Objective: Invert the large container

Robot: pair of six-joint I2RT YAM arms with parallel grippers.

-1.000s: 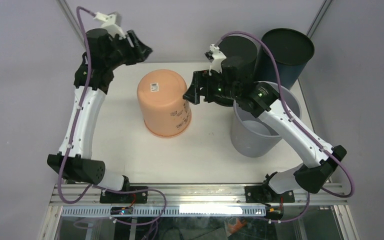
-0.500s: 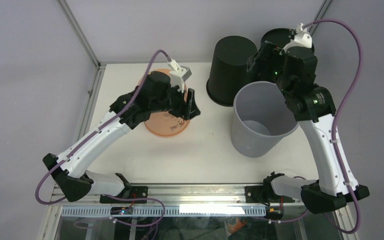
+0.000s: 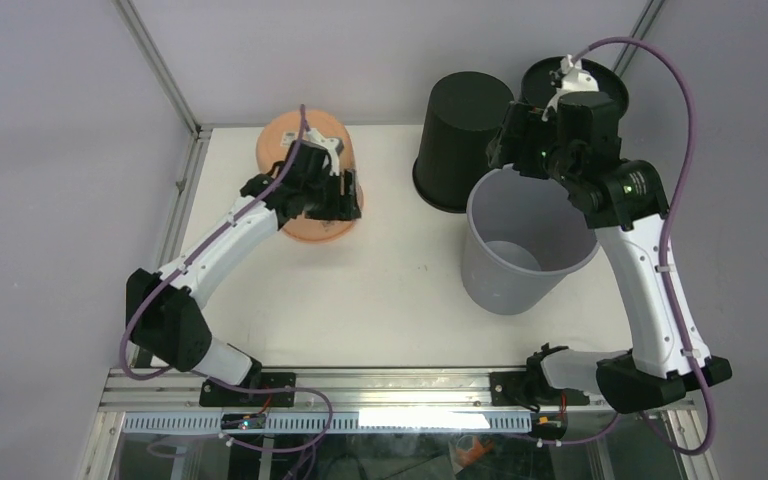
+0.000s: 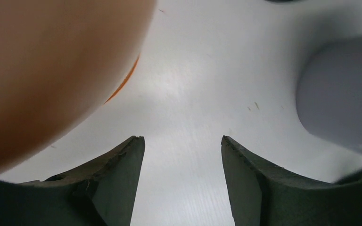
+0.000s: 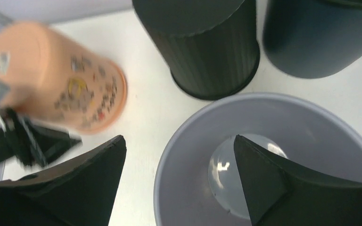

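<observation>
My right gripper moves down and back astride the grey container's rim toward the orange (image 3: pixel 469 214) (image 5: pixel 156 190) one next. This rim lies below and back, thin enough to grip.
The large grey container (image 3: pixel 505 285) stands upright, mouth up, at the right of the table; it also shows in the right wrist view (image 5: pixel 193 188) and the left wrist view (image 4: pixel 339 103). My right gripper (image 3: pixel 502 150) is open and empty, hovering over the container's far-left rim, with the rim between its fingers in the right wrist view (image 5: pixel 179 136). My left gripper (image 3: pixel 350 195) is open and empty, low beside the right side of the orange container (image 3: pixel 282 142), which is mouth down. In the left wrist view (image 4: pixel 183 139) only bare table lies between the fingers.
A black ribbed container (image 3: pixel 460 130) stands mouth down behind the grey one. A dark round container (image 3: pixel 590 90) stands at the back right, partly hidden by my right arm. The orange container (image 5: pixel 61 80) is at the back left. The table (image 3: pixel 400 300) has metal frame posts at its back corners.
My left arm has moved down and to the right, and the orange container now sits nearer the back-left corner. My right gripper has moved well to the right and back, over the grey rim.
</observation>
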